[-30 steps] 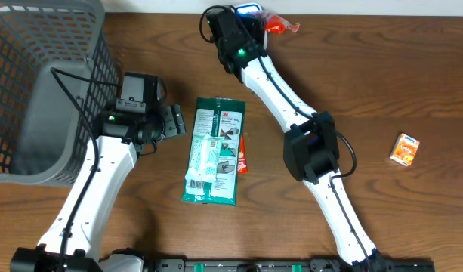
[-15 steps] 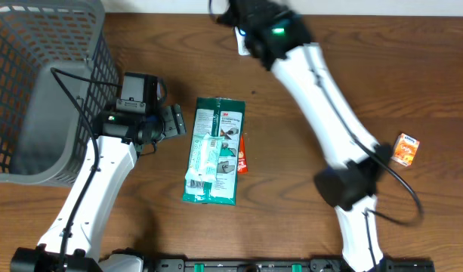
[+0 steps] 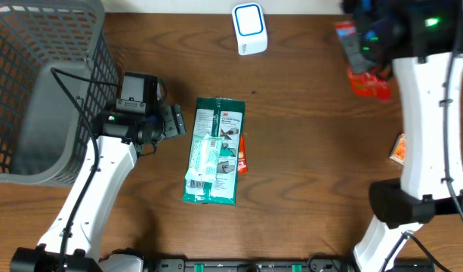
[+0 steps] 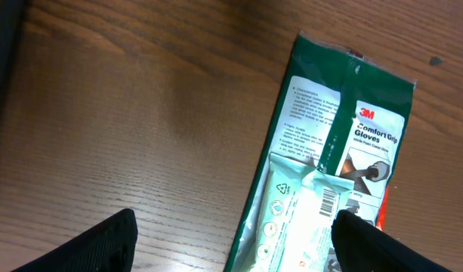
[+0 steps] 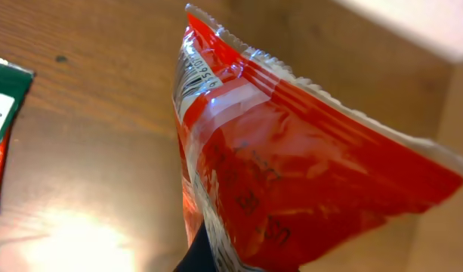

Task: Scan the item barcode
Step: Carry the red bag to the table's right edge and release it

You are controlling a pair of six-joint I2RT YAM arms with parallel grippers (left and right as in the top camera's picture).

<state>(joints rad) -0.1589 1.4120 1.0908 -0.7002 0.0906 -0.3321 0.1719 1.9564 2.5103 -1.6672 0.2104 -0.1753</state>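
Observation:
The right gripper draws the red packet back next and lowers it beside the small orange box, where the table is empty.
My right gripper (image 3: 363,49) is shut on a red plastic packet (image 3: 369,83) and holds it above the table at the back right. In the right wrist view the red packet (image 5: 291,166) fills the frame, with a barcode (image 5: 195,72) printed near its top left corner; my right gripper (image 5: 216,257) pinches its lower edge. A white scanner with a blue face (image 3: 248,28) stands at the back centre, well left of the packet. My left gripper (image 3: 174,121) stands open just left of a green glove package (image 3: 214,151).
A pale wipes packet (image 4: 307,219) with a barcode lies on the green package (image 4: 329,121), to the right of my left gripper. A grey mesh basket (image 3: 35,91) fills the far left. A small orange box (image 3: 399,151) lies at the right, partly behind my right arm.
My right arm has swung from the back centre, beside the scanner, over to the back right, carrying the red packet with it. The left arm has not moved.

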